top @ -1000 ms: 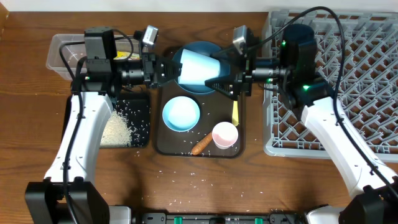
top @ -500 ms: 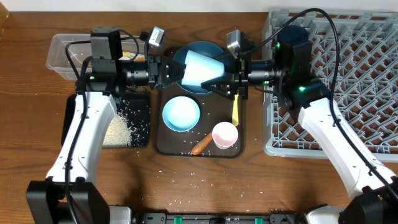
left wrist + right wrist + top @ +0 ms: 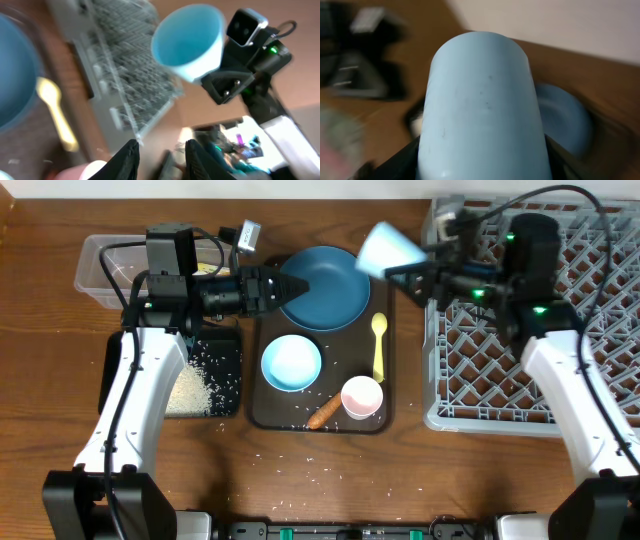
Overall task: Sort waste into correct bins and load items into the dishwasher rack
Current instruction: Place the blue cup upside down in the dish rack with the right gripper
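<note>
My right gripper should swing back, turn down and go lower to let go of the cup in the near half of the grey rack, because the cup is still hanging outside the rack.
My right gripper (image 3: 412, 272) is shut on the small light blue cup (image 3: 386, 246), which it holds tilted in the air at the left edge of the grey dishwasher rack (image 3: 560, 330). In the right wrist view the cup (image 3: 480, 100) fills the space between the fingers of that gripper (image 3: 480, 167). My left gripper (image 3: 296, 286) hovers over the dark blue plate (image 3: 335, 290), its jaws a little apart and empty (image 3: 162, 160). In its wrist view the cup (image 3: 190, 40) hangs well ahead of them. The bowl (image 3: 291, 363), pink cup (image 3: 362, 396), yellow spoon (image 3: 378, 345) and carrot-like stick (image 3: 322, 413) lie on the brown tray (image 3: 262, 416).
A black tray (image 3: 228, 350) with a heap of rice (image 3: 185, 390) sits left of the brown tray. The clear tub (image 3: 100, 265) stands at the back left. Loose rice grains (image 3: 300, 470) are scattered on the wooden table near its front edge.
The left gripper let go of the light blue cup and opened. The right gripper closed on it and carried it right and back, from over the plate to the rack's edge.
</note>
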`<state>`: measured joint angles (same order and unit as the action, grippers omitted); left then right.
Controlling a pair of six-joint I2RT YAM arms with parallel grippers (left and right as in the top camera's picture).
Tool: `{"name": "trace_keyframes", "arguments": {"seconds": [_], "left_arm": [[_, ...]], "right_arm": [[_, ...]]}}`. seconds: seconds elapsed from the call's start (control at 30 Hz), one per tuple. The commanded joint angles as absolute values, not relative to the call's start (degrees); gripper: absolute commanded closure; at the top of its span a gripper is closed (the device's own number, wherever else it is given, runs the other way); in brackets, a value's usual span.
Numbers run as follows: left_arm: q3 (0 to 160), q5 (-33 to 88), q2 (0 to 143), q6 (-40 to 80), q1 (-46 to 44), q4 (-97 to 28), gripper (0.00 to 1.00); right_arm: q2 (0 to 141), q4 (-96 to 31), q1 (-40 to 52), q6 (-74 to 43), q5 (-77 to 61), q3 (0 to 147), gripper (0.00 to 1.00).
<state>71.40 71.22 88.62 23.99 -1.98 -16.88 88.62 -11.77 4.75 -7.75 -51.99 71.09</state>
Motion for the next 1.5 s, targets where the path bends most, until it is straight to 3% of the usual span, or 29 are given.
{"name": "trace_keyframes", "arguments": {"seconds": [0.0, 0.23, 0.43, 0.73, 0.93, 1.47], "left_arm": [[71.68, 57.8, 88.73, 19.79, -2.02, -18.46, 0.67], [71.42, 28.82, 89.17, 18.2, -2.13, -28.88, 0.67], [71.42, 24.77, 89.95, 18.22, -2.13, -34.85, 0.67], [71.37, 24.47, 89.95, 17.58, -2.13, -38.98, 0.67], [71.35, 23.24, 89.95, 17.56, -2.13, -40.27, 0.67], [70.06, 23.27, 89.95, 17.58, -2.5, -40.49, 0.67]], "right_arm": [[85.84, -17.12, 2.57, -9.13, -32.71, 72.01, 0.46], [83.68, -38.52, 2.33, -6.52, -4.62, 83.59, 0.43], [85.03, -44.95, 2.31, -5.67, 12.01, 91.07, 0.46], [91.0, -65.52, 2.22, -6.07, 1.74, 92.9, 0.45], [93.36, -77.12, 2.2, -6.83, 2.17, 92.64, 0.45], [105.1, -77.52, -2.2, -6.11, 1.02, 90.19, 0.45]]}}
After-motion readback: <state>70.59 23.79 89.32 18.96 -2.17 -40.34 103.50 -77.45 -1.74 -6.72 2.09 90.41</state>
